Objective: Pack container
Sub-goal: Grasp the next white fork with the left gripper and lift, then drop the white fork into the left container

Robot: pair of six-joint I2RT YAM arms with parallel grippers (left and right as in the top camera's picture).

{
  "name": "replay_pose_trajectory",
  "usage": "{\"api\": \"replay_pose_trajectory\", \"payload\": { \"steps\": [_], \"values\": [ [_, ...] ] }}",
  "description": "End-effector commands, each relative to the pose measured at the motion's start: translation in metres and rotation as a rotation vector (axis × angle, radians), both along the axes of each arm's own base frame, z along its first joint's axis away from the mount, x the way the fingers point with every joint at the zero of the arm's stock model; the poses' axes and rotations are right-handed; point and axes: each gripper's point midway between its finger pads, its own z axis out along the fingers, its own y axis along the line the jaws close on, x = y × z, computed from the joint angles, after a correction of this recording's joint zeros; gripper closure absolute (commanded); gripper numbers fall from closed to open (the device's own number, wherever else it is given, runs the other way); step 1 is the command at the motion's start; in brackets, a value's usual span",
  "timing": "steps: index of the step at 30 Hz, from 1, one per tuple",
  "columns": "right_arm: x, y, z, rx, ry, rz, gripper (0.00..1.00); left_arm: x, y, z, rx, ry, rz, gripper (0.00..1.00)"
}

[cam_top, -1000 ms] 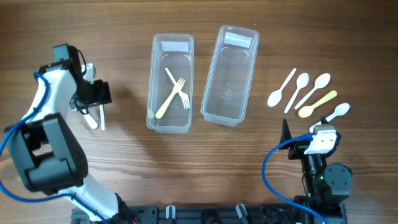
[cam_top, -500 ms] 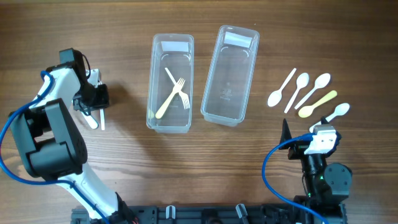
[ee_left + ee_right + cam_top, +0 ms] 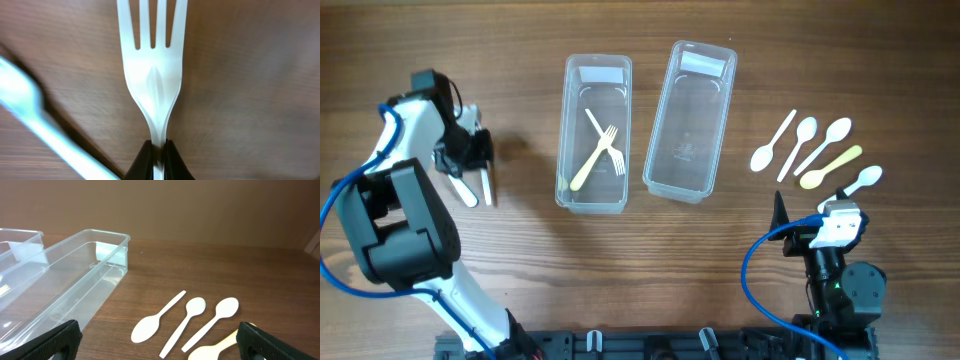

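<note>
To the right of my left gripper in the overhead view sits the container already holding forks, so I will rise, cross its rim and release this one.
My left gripper (image 3: 478,163) is shut on the handle of a white plastic fork (image 3: 489,190) at the table's left side. In the left wrist view the fork (image 3: 154,75) points its tines away, its neck pinched between the black jaws of that gripper (image 3: 159,152). The left clear container (image 3: 565,120) holds a white fork and a cream fork, crossed. The right clear container (image 3: 688,130) holds nothing. My right gripper (image 3: 157,345) is open and raised at the front right, with nothing between its fingers.
A second white utensil (image 3: 466,191) lies on the wood beside the held fork, blurred in the left wrist view (image 3: 35,120). Several spoons (image 3: 815,150), white and one cream, lie in a fan right of the containers, in front of the right gripper (image 3: 807,228).
The left gripper's jaws have closed on the fork's handle, and the fork has tilted slightly on the table. The right arm has stayed still.
</note>
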Motion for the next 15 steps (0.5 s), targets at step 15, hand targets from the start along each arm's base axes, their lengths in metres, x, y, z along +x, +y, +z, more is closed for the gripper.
{"api": "replay_pose_trajectory", "payload": {
  "steps": [15],
  "values": [
    [0.0, 0.001, 0.0, -0.007, -0.007, 0.003, 0.0, 0.036, -0.18, 0.145, -0.478, -0.321, -0.207, 0.96]
  ]
}}
